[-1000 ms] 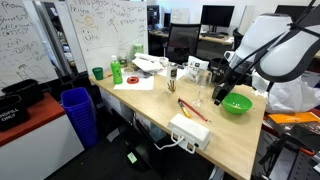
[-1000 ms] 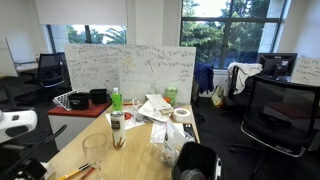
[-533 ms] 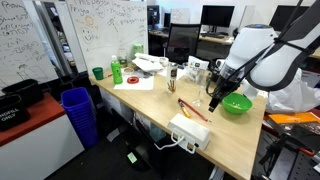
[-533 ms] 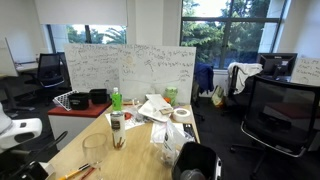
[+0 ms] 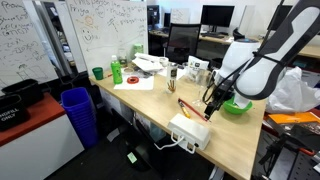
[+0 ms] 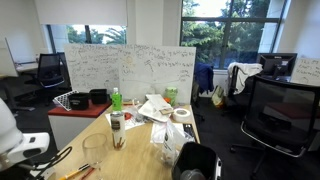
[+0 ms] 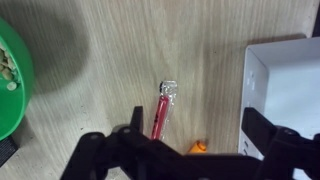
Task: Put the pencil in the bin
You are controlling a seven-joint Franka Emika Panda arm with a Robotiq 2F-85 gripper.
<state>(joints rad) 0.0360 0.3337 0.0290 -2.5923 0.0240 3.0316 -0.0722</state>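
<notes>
My gripper moves down and slightly to the left in the wrist view around the pencil (image 7: 162, 110) near its upper end next, because it sits off-center between my open fingers.
The pencil (image 7: 160, 117) is a thin red-orange stick with a silver end, lying on the wooden table. In the wrist view it sits just inside my left finger. In an exterior view it lies on the table (image 5: 187, 107) between the glass and the white power strip. My gripper (image 7: 195, 135) is open and empty, hovering over the pencil with its dark fingers to either side (image 5: 211, 99). A small orange tip (image 7: 199, 147) shows beneath the gripper body. The blue bin (image 5: 78, 112) stands on the floor off the table's far end.
A green bowl (image 5: 237, 105) sits beside the gripper, at the left edge of the wrist view (image 7: 10, 80). The white power strip (image 7: 285, 85) lies close by (image 5: 190, 130). A clear glass (image 5: 198, 92), a bottle (image 6: 117, 128) and papers (image 5: 133, 82) stand further along the table.
The arm has swung down and toward the power strip, bringing the gripper low over the pencil. The objects on the table have not moved.
</notes>
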